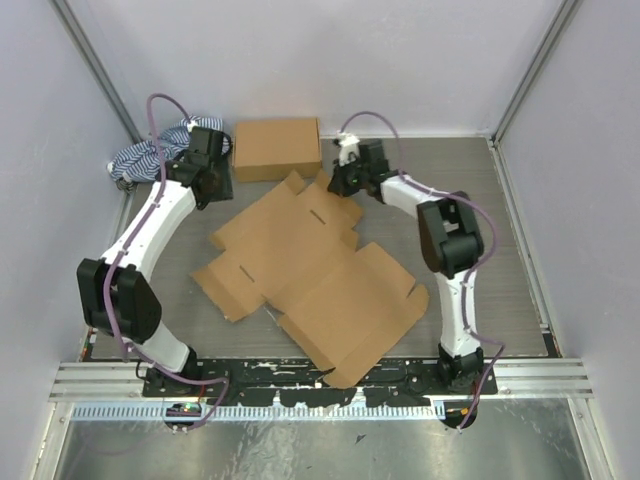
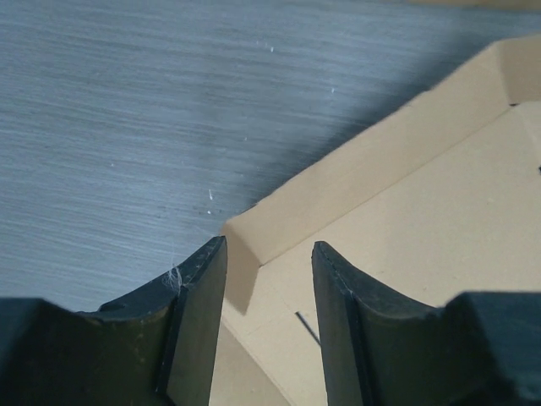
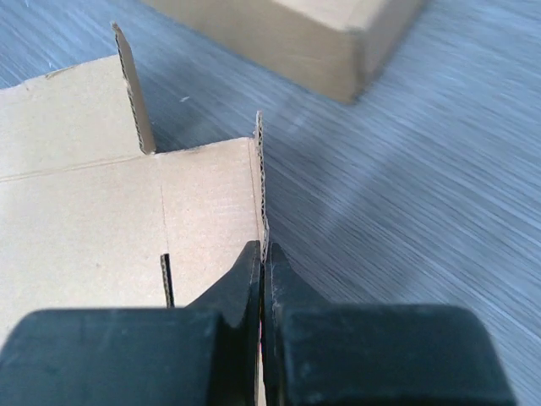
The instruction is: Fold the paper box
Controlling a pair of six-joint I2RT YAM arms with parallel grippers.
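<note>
My right gripper lifts and tilts flatter next, shifting toward the right in the top view before opening, since the pinched flap's panel [image 1: 337, 191] [image 3: 261, 222] still lies flat.
The paper box [image 1: 310, 270] lies unfolded and flat in the middle of the table as a brown cardboard sheet. At its far right corner my right gripper [image 1: 338, 185] is shut on a side flap. In the right wrist view the gripper [image 3: 263, 249] pinches that flap's thin edge [image 3: 261, 169], which stands upright. A second flap [image 3: 133, 85] also stands up further left. My left gripper [image 1: 215, 185] hovers at the sheet's far left corner. In the left wrist view it [image 2: 269, 245] is open, with nothing between its fingers, over a slightly raised flap [image 2: 355, 169].
A finished, closed cardboard box [image 1: 277, 148] sits at the back, just beyond the sheet. A blue-and-white striped cloth [image 1: 150, 155] lies in the back left corner. Metal rails [image 1: 320, 380] run along the near edge by the arm bases.
</note>
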